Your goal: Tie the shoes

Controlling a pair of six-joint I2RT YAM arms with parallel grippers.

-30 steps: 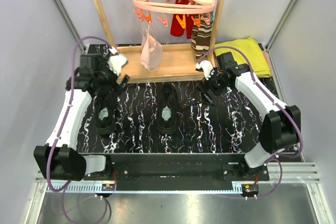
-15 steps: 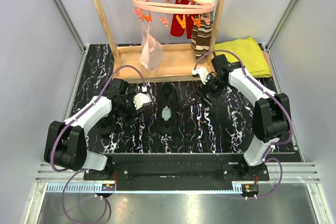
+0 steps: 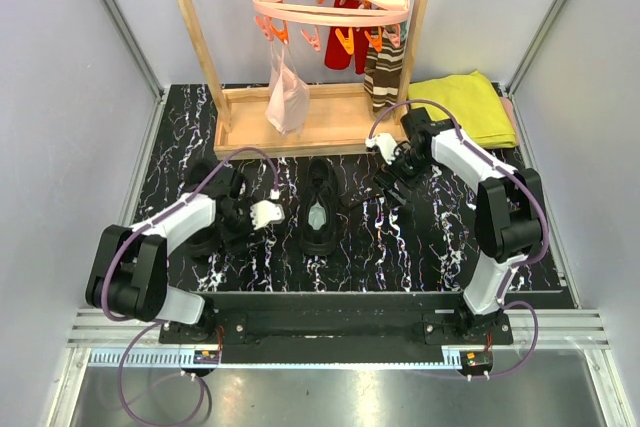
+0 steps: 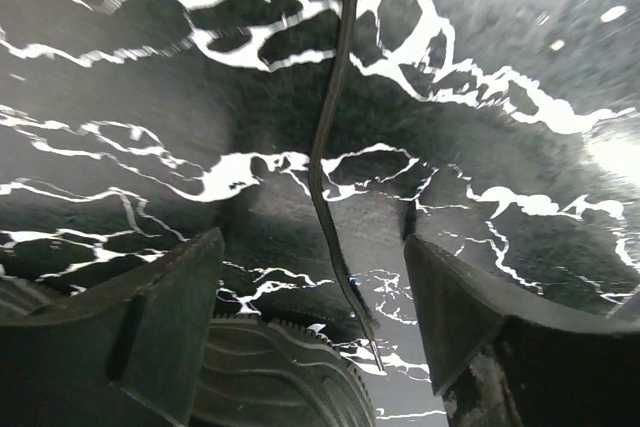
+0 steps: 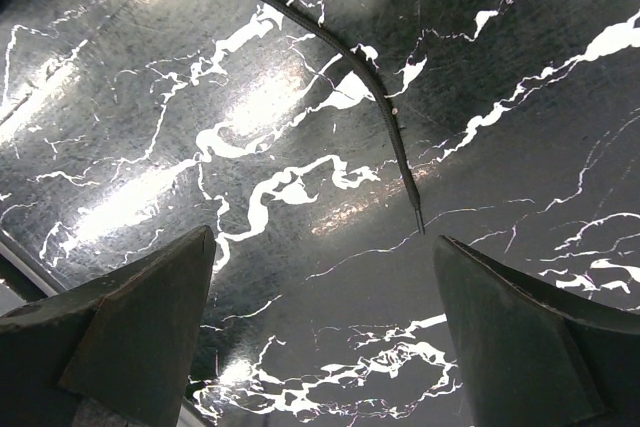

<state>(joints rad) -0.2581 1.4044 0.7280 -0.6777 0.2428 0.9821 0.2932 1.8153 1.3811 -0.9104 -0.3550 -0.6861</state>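
Observation:
My right gripper is open, and the lace's tip still lies beyond its fingers. Next it will move down and toward the middle shoe to close on the lace's loose end.
Two black shoes stand on the black marbled mat: one at the left, partly under my left arm, and one in the middle with a pale insole. My left gripper sits low between them. In the left wrist view it is open, with a thin black lace lying on the mat between its fingers and a ribbed shoe sole just below. My right gripper is right of the middle shoe. It is open and empty above the mat, with a lace end just ahead.
A wooden drying rack stands at the back. A pink peg hanger on it holds a pale cloth, striped brown socks and red items. A yellow cloth lies back right. Grey walls close in both sides.
My left arm has swung from the back left corner down to the mat between the shoes. My right gripper has shifted a little toward the lace beside the middle shoe.

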